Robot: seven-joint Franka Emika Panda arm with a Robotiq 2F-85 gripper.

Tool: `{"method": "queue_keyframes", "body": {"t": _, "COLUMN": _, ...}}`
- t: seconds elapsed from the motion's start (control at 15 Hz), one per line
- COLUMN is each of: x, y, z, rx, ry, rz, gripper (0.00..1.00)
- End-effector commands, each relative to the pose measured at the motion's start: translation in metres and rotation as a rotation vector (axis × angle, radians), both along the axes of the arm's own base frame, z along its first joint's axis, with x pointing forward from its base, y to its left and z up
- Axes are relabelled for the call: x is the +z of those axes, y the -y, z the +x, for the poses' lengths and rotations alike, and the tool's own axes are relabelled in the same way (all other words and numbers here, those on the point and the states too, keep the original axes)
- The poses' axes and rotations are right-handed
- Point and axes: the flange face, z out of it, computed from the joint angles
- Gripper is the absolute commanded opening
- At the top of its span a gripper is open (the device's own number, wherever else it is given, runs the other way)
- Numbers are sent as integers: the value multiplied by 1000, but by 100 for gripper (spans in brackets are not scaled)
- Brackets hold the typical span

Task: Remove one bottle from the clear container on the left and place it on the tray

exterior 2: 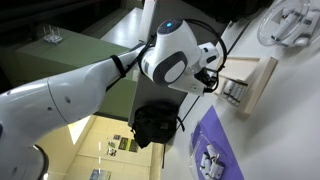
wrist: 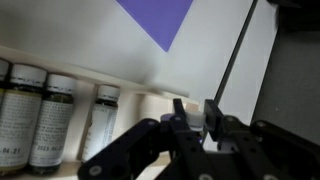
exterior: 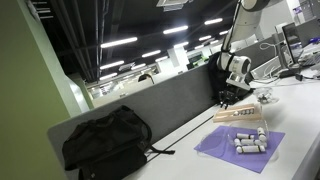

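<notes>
The white-capped bottle comes down in my gripper toward that row next, to sit alongside the last labelled bottle, where the tray is empty.
My gripper is shut on a small white-capped bottle and holds it just over the light tan wooden tray. Several bottles with pale labels lie side by side in the tray to the left of the fingers. In both exterior views the gripper hangs close above the tray. More bottles sit in a clear container on the purple mat. The held bottle's body is hidden by the fingers.
A black backpack lies on the white table against the grey divider; it also shows in an exterior view. The purple mat's corner lies beyond the tray. A thin dark seam runs across the table.
</notes>
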Motion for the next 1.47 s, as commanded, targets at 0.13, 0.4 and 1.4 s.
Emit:
{"method": "queue_keyframes", "body": {"t": 0.13, "x": -13, "y": 1, "z": 8, "rx": -33, "ry": -53, "rz": 69, "gripper": 11}}
{"method": "queue_keyframes", "body": {"t": 0.4, "x": -24, "y": 2, "z": 7, "rx": -41, "ry": -79, "rz": 83, "gripper": 11}}
{"method": "queue_keyframes", "body": {"t": 1.4, "x": -31, "y": 14, "z": 4, "rx": -61, "ry": -109, "rz": 83, "gripper": 79}}
